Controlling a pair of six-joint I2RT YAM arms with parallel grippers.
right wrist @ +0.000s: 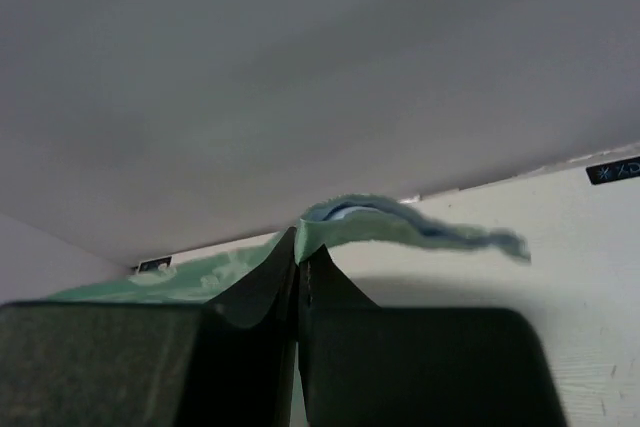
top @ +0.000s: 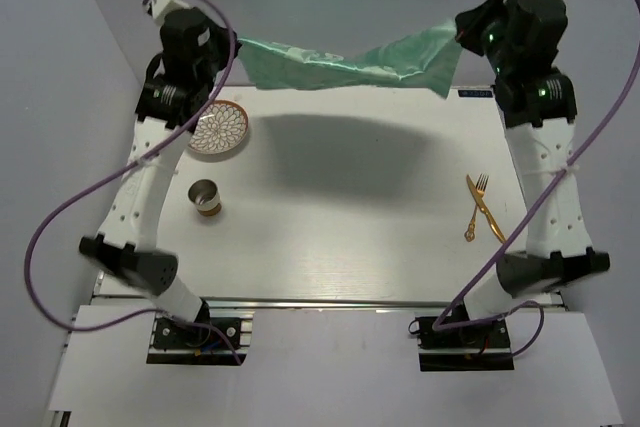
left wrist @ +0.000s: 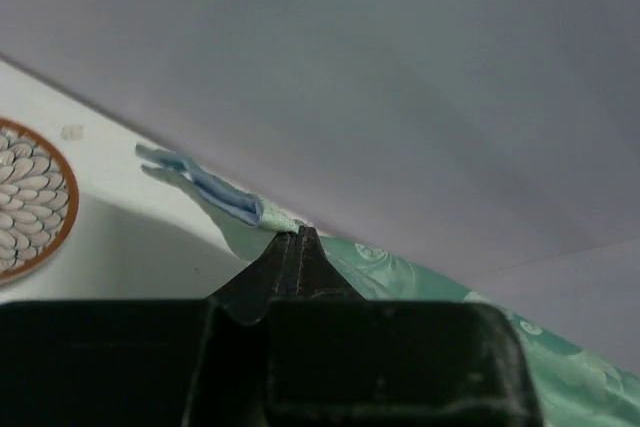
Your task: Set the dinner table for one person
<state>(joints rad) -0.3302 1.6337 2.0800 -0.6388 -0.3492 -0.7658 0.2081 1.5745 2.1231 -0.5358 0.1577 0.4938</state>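
Observation:
My left gripper has the mat [top: 340,62] hanging over the table's far edge, so next it will go back and down toward the bare table beside the cup and release the mat's corner while still well above the table.
A green patterned cloth mat [top: 340,62] hangs stretched in the air over the far edge of the dinner table [top: 340,217], sagging in the middle. My left gripper [top: 238,45] is shut on its left corner, and the cloth [left wrist: 420,277] sticks out past the closed tips [left wrist: 298,235]. My right gripper [top: 462,39] is shut on the right corner; the cloth's edge [right wrist: 400,225] curls out of its tips [right wrist: 298,247]. On the table lie a patterned plate [top: 219,130], a metal cup [top: 205,196], and a gold fork [top: 490,209] with another gold piece of cutlery [top: 475,215] crossing it.
The plate [left wrist: 25,197] lies at the far left of the table, under the left arm, with the cup nearer me. The cutlery lies at the right, close to the right arm. A silver rail [top: 330,302] runs along the near edge. Grey walls stand behind.

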